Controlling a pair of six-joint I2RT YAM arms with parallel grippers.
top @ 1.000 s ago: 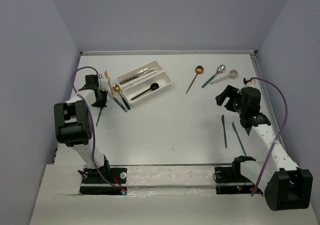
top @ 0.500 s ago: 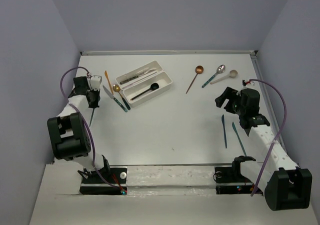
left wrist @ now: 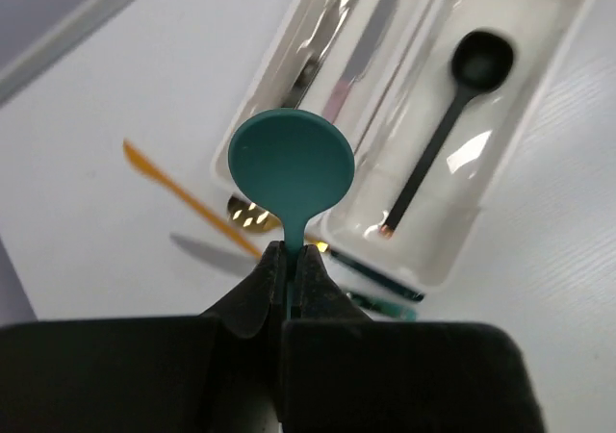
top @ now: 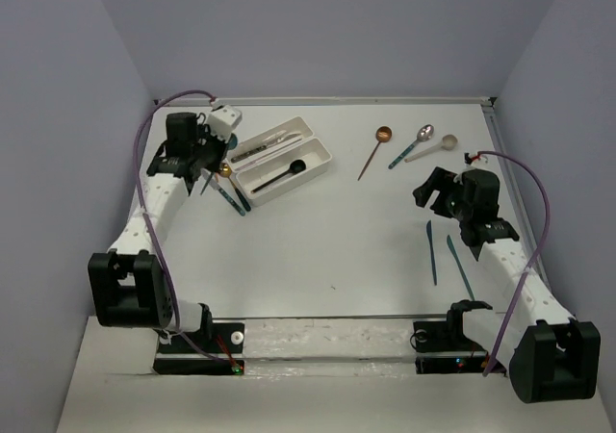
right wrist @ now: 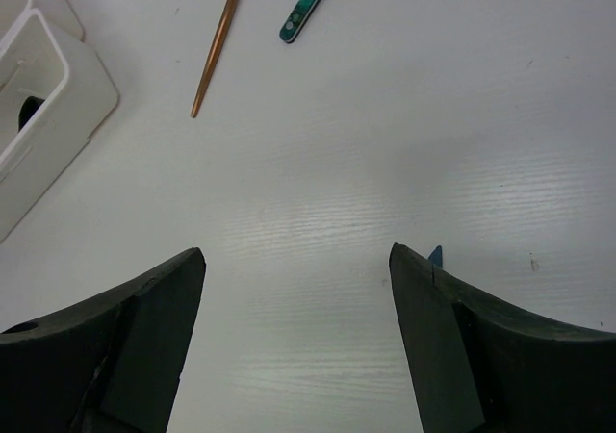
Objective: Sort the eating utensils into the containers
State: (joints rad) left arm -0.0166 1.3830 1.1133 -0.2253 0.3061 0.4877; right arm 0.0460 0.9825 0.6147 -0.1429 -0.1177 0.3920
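Note:
The robot's left gripper will next swing over the near tray's bottom beside a black spoon [left wrist: 452, 115], go down, and let go of the teal spoon's handle, because the black spoon lies there.
My left gripper [left wrist: 291, 250] is shut on the handle of a teal spoon [left wrist: 291, 168], whose round bowl sticks out ahead of the jaws. It hangs above the left end of two white trays [top: 320, 160]. The far tray [left wrist: 269, 87] holds silver knives [left wrist: 361, 48]. The near tray [left wrist: 520, 154] holds a black spoon [left wrist: 452, 115]. In the top view the left gripper [top: 207, 151] is just left of the trays. My right gripper [right wrist: 296, 260] is open above bare table, with a blue knife tip [right wrist: 435, 255] beside its right finger.
An orange knife [left wrist: 173, 188], a gold spoon [left wrist: 252, 214], a silver knife blade [left wrist: 207, 250] and dark teal handles [left wrist: 385, 284] lie left of the trays. A copper spoon [top: 375, 150], a teal-handled silver spoon [top: 412, 145] and a cream spoon [top: 433, 147] lie far right. Two knives [top: 431, 252] lie by the right arm.
My left arm has swung from the table's left edge up and right to the trays' left end, carrying the teal spoon. The right gripper has hardly moved.

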